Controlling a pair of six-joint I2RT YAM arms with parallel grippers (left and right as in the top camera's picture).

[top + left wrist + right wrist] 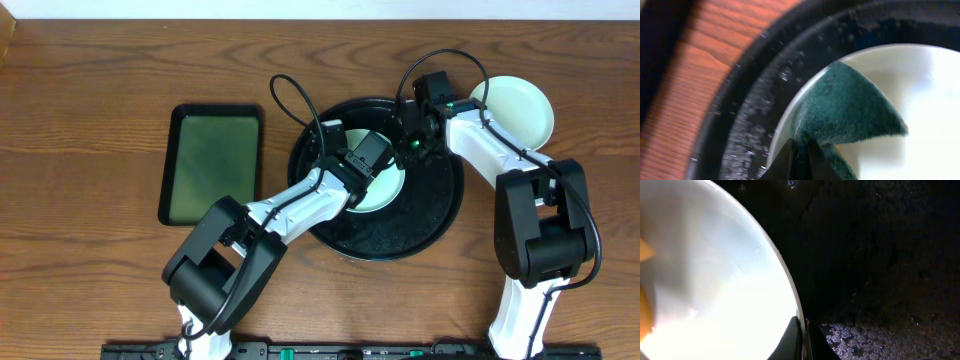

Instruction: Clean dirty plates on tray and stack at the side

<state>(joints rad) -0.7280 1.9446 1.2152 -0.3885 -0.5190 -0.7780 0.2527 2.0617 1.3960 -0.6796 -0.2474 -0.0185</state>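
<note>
The green tray (211,167) is empty beside the round tray, so my left gripper will lift the pad off the plate, then lower it over the green tray.
The round black tray (400,235) sits at the table's middle. A pale plate (385,192) lies on it, mostly hidden by my arms. My left gripper (365,158) is shut on a dark green scouring pad (850,110), which rests on the plate (925,100) near its rim. My right gripper (412,142) is shut on the plate's rim (802,335), with one finger inside the plate (715,280) and one outside. A pale green plate (515,110) lies on the table, right of the tray. I cannot make out a third plate.
A rectangular black-rimmed green tray (212,163) lies left of the round tray. The round tray's surface is speckled and glossy (880,340). An orange patch (645,305) shows at the plate's far side in the right wrist view. Wooden table (685,100) surrounds everything.
</note>
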